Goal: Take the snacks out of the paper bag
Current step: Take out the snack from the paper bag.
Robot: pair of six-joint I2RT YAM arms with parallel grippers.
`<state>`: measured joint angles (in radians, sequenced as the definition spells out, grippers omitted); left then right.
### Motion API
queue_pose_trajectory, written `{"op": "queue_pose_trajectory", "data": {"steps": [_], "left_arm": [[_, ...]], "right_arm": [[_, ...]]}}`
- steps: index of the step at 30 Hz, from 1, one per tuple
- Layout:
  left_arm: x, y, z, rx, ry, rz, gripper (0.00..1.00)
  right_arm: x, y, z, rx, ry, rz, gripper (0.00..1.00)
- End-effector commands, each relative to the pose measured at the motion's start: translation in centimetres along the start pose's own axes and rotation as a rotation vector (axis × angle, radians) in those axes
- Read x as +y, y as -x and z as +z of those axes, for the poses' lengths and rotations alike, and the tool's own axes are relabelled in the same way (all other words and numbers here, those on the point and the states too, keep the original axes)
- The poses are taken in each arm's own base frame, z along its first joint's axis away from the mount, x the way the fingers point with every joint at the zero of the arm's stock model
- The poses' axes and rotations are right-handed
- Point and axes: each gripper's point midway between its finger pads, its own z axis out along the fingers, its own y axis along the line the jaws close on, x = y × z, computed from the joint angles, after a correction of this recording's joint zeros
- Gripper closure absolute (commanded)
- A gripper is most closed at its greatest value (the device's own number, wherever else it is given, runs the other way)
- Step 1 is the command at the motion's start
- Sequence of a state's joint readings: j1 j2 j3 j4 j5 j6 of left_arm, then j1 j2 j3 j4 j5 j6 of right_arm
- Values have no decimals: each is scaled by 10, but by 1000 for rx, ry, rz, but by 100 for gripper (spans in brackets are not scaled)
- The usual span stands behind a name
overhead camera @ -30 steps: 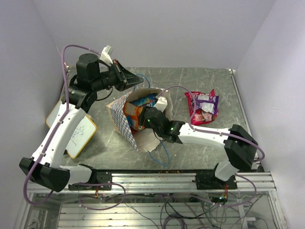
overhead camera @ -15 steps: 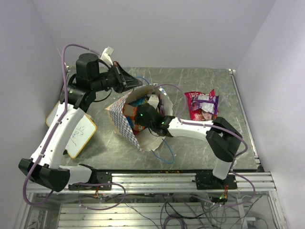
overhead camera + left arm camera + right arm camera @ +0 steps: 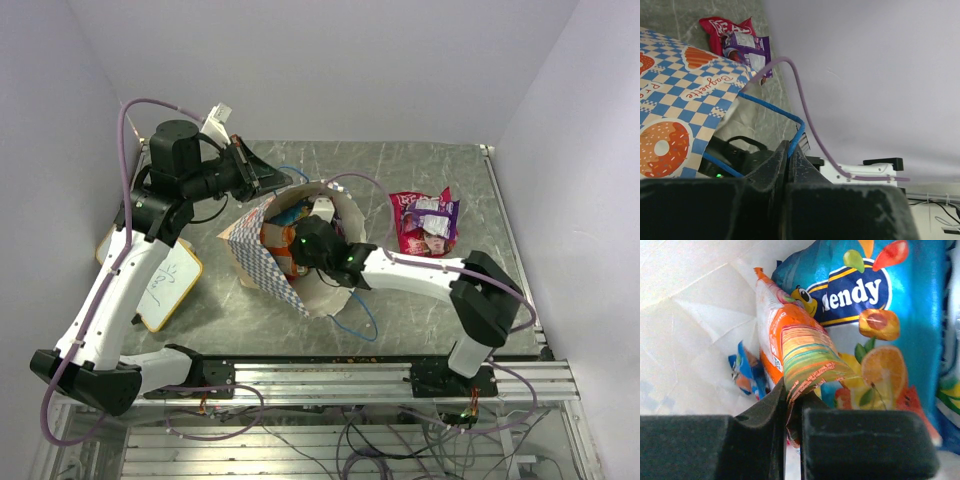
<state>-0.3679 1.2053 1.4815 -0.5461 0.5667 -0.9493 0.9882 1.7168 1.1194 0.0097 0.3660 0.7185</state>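
The red and magenta snacks lie outside, so my right gripper should next lift from the bag (image 3: 262,268), move over those snacks and lower to release the orange packet.
The paper bag (image 3: 262,268) lies tilted on the table with its mouth facing right, and its checkered side (image 3: 670,100) shows in the left wrist view. My left gripper (image 3: 283,180) (image 3: 789,150) is shut on the bag's blue cord handle (image 3: 771,108) and holds it up. My right gripper (image 3: 292,247) (image 3: 792,402) is inside the bag, shut on the lower edge of an orange snack packet (image 3: 800,350) (image 3: 275,238). A blue fruit-print packet (image 3: 880,310) lies behind it, and a small blue one (image 3: 747,372) sits deeper in. Red and magenta snacks (image 3: 425,225) (image 3: 737,40) lie on the table outside.
A yellow-framed whiteboard (image 3: 165,285) lies at the table's left edge under my left arm. White walls close in the back and both sides. A metal rail (image 3: 330,375) runs along the near edge. A second blue cord handle (image 3: 358,320) trails in front of the bag.
My right gripper pushed deeper into the bag and closed on the orange packet. The left arm shifted slightly left, still gripping the handle, and the bag's mouth opened rounder.
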Motion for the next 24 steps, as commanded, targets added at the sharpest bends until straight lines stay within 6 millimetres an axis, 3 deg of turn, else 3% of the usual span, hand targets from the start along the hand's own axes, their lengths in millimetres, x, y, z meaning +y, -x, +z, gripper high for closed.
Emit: {"op": "queue_pose_trajectory", "data": {"steps": [1, 10, 15, 24], "left_arm": [[-5, -4, -8, -16, -21, 28, 93], [5, -12, -6, 20, 2, 48, 93], [8, -12, -3, 16, 3, 29, 93], [14, -7, -5, 1, 56, 48, 93]], "right_arm": [[3, 26, -33, -27, 44, -45, 100], [-8, 78, -105, -48, 15, -104, 100], [3, 120, -152, -130, 79, -109, 100], [-15, 167, -230, -250, 65, -147, 100]]}}
